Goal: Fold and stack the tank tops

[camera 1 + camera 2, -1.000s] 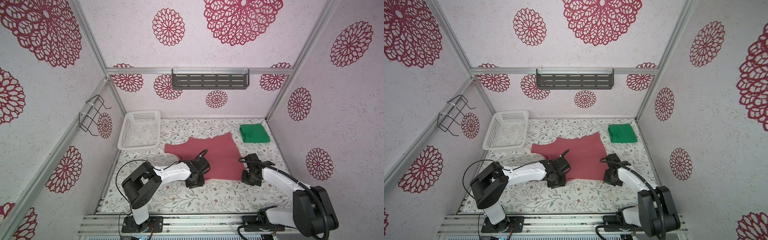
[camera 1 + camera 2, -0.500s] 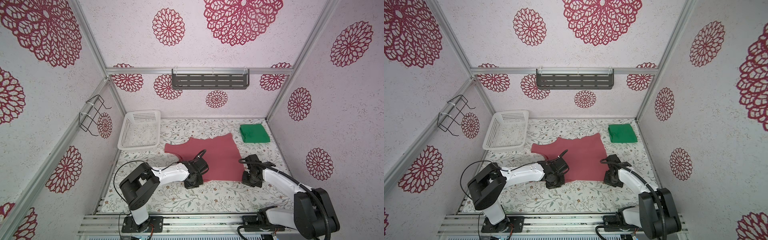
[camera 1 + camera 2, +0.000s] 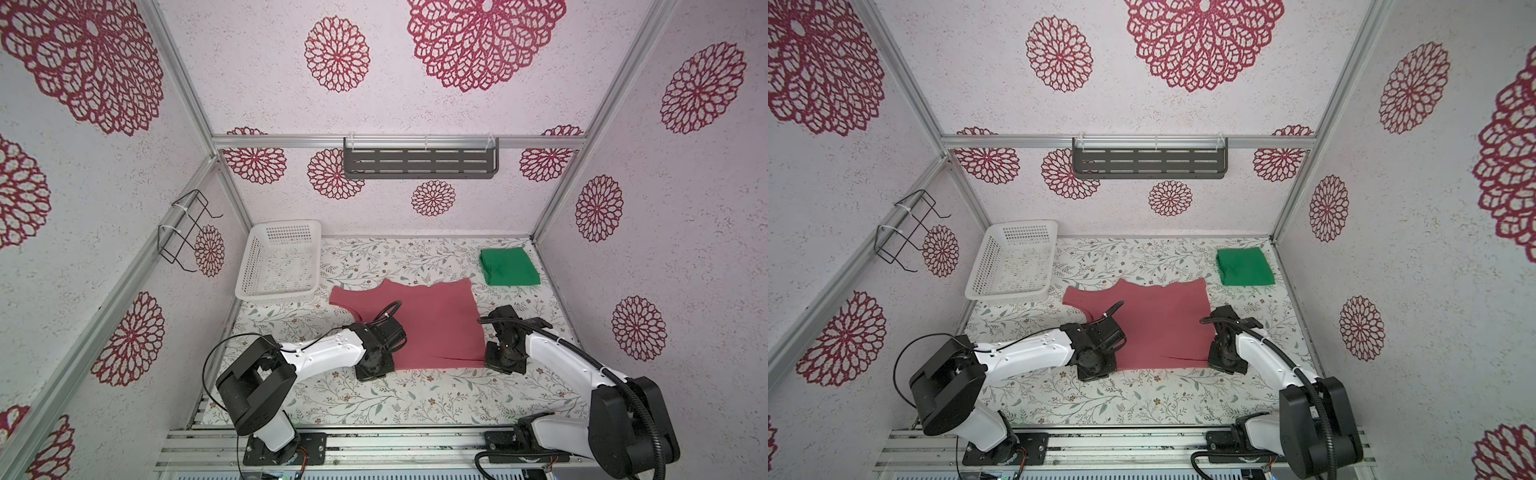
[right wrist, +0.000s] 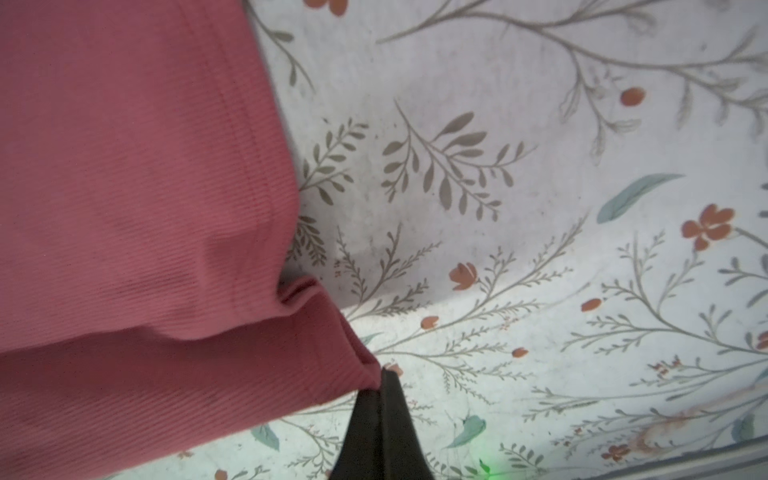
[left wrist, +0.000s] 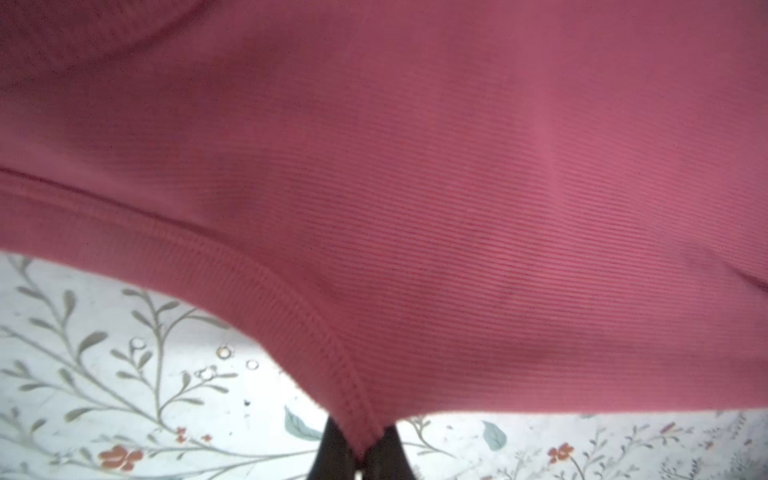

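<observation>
My left gripper raises the held corner next, carries it outward, lowers it and releases, since the still unfolded middle of the pink top (image 3: pixel 412 321) (image 5: pixel 400 160) lies outward of my gripper.
The dusty pink-red tank top (image 3: pixel 428 328) (image 3: pixel 1163 324) lies spread flat in the middle of the table. At its near left corner my left gripper (image 3: pixel 374 365) (image 3: pixel 1096 368) is just above the table. In the left wrist view the gripper (image 5: pixel 361 455) is shut on the hemmed corner of that top (image 5: pixel 415 187). My right gripper (image 3: pixel 503 360) (image 3: pixel 1225 359) is at the near right corner. The right wrist view shows it (image 4: pixel 380 395) shut on a lifted corner fold of the top (image 4: pixel 124 208). The green tank top (image 3: pixel 509 266) (image 3: pixel 1246 266) lies folded at the back right.
A white perforated basket (image 3: pixel 280 266) (image 3: pixel 1013 262) stands at the back left, just beyond the pink top's strap. A wire rack (image 3: pixel 187 232) hangs on the left wall and a dark slotted shelf (image 3: pixel 419 158) on the back wall. Bare floral tabletop (image 3: pixel 415 399) runs along the front.
My left gripper has shut on the near left corner of the pink-red top. The right gripper has kept its grip on the near right corner and has hardly moved.
</observation>
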Robot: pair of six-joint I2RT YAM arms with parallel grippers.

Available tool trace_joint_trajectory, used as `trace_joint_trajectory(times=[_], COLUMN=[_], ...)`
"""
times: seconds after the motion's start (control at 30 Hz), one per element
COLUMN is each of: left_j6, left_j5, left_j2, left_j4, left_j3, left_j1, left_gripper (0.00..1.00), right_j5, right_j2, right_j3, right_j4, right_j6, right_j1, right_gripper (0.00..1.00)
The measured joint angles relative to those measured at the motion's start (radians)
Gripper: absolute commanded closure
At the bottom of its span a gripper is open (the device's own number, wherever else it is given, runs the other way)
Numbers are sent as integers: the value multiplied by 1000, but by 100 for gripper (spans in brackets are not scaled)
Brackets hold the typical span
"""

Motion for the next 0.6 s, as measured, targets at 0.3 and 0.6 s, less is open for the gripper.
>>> trace_joint_trajectory(times=[0.3,0.6], left_j6=[113,291], left_j5=[-5,13], left_j2=[3,127], left_j4=[-114,-159], left_j3=[140,269], left_j1=[66,170], left_gripper=[100,100], right_j5=[-24,-18], right_j2=[21,166], right_j3=[156,285], right_j4=[-117,-125], right_j6=[-60,-148], right_j1=[-2,-32], right_gripper=[100,100])
